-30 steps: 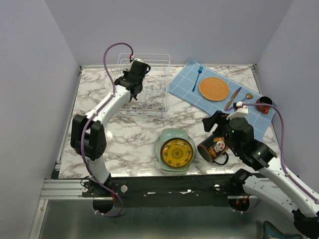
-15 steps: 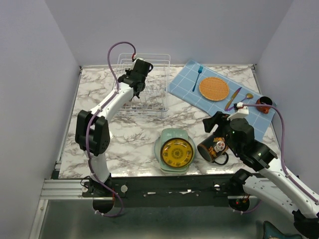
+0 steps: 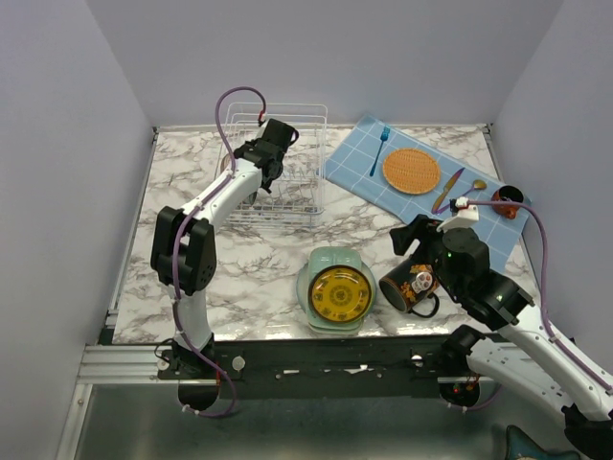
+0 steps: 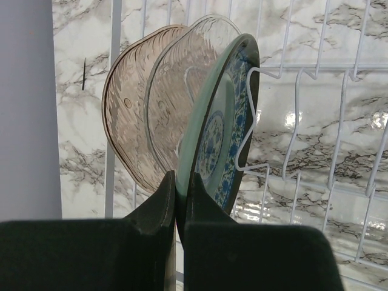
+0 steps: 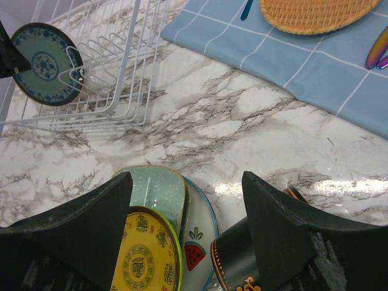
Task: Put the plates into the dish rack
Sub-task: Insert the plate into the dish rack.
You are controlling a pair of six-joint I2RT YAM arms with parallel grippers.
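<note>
Next, my left gripper lowers slightly toward the dish rack's white wires below it and lets go of the teal-patterned plate's rim, since the plate sits between the prongs.
In the left wrist view my left gripper point(image 4: 180, 193) is shut on the rim of the teal-patterned plate point(image 4: 221, 130), which stands on edge between the prongs of the white dish rack point(image 4: 303, 115). A clear glass plate and a pinkish-brown plate stand upright just behind it. From above, the left gripper point(image 3: 272, 146) hangs over the dish rack point(image 3: 297, 206). My right gripper point(image 5: 187, 179) is open above a stack near the front edge: a yellow plate point(image 5: 142, 260) on a mint-green plate point(image 5: 154, 191) on a watermelon plate point(image 5: 203, 242). The teal plate point(image 5: 45, 63) also shows in the right wrist view.
A black decorated mug point(image 3: 407, 287) lies beside the stack of plates point(image 3: 335, 292), under my right arm. At the back right, a blue cloth point(image 3: 359, 168) holds an orange woven mat point(image 3: 411, 171), a blue fork point(image 3: 380, 149) and some cutlery. A small red cup point(image 3: 508, 199) stands at its right edge.
My left arm has swung right over the rack, carrying the teal plate with it. The right arm, stack and mug have not moved.
</note>
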